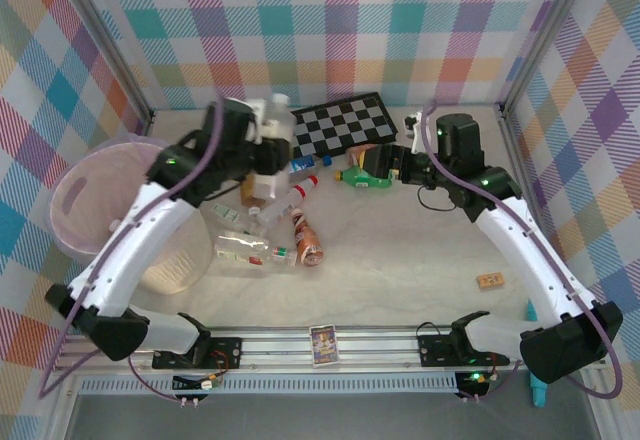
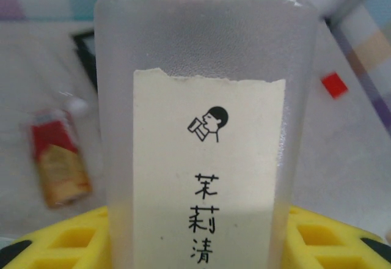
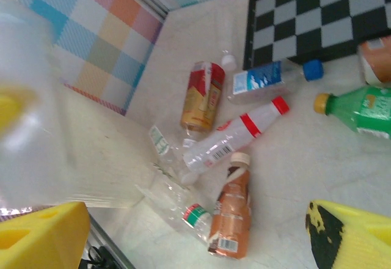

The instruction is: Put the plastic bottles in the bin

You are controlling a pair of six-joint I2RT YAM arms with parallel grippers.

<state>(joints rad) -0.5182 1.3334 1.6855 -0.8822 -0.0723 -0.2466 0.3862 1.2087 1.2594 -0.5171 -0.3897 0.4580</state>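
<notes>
Bottles belong in the bin. My left gripper will next go sideways over the opening of the bin and then down into it to release the frosted bottle (image 1: 274, 130).
My left gripper (image 1: 265, 160) is shut on a frosted bottle (image 1: 274, 130) with a white cap, raised over the table right of the bin (image 1: 75, 185), a cream bucket with a pink bag. In the left wrist view that bottle (image 2: 208, 67) stands between the yellow fingers (image 2: 324, 235), its cream label facing the camera. My right gripper (image 1: 372, 163) is open with nothing between its fingers, just beside a green bottle (image 1: 365, 179). Several bottles lie on the table: a brown one (image 3: 235, 220), a clear one with red cap (image 3: 232, 137), a blue-capped one (image 3: 269, 79), a red-gold one (image 3: 201, 95).
A checkerboard (image 1: 345, 125) lies at the back centre. Near the front right sits a small wooden block (image 1: 489, 281), and a card (image 1: 322, 344) rests on the front rail. A small red block (image 2: 334, 84) lies further off. Checked walls close in the sides and back.
</notes>
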